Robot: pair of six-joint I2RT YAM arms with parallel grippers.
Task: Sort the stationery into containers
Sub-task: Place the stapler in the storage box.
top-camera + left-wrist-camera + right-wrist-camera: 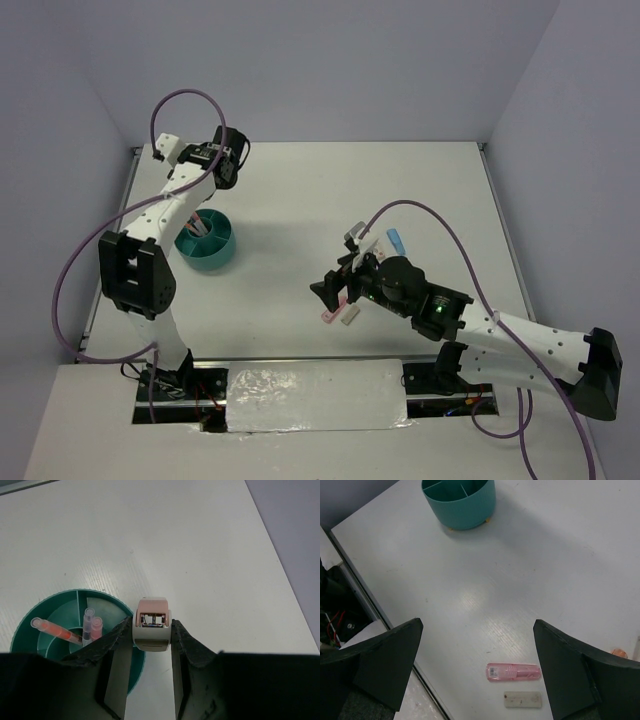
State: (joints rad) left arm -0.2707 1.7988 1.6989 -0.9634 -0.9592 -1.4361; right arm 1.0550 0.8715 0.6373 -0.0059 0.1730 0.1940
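Observation:
I will next move my left gripper to the left in the top view and let go of the piece over the organiser's empty far section (204,213) (107,608), because pens fill the organiser's middle.
My left gripper (152,628) is shut on a small pink-and-grey stapler-like piece (152,606), held over the right rim of the round teal organiser (22,630). An orange pen (54,630), a pink pen and a clear-grey pen (90,622) stand in the organiser. In the top view the left gripper (203,214) is mostly hidden under its arm above the organiser (212,254). My right gripper (477,625) is open and empty above a pink cased eraser (513,671) and a tan eraser (522,699); in the top view it (335,290) hovers beside them (328,316).
A blue eraser (397,240) and a grey piece (352,235) lie behind the right wrist. A pink-orange item (619,653) shows at the right finger's edge. The table's near edge and cables (340,625) are at the left of the right wrist view.

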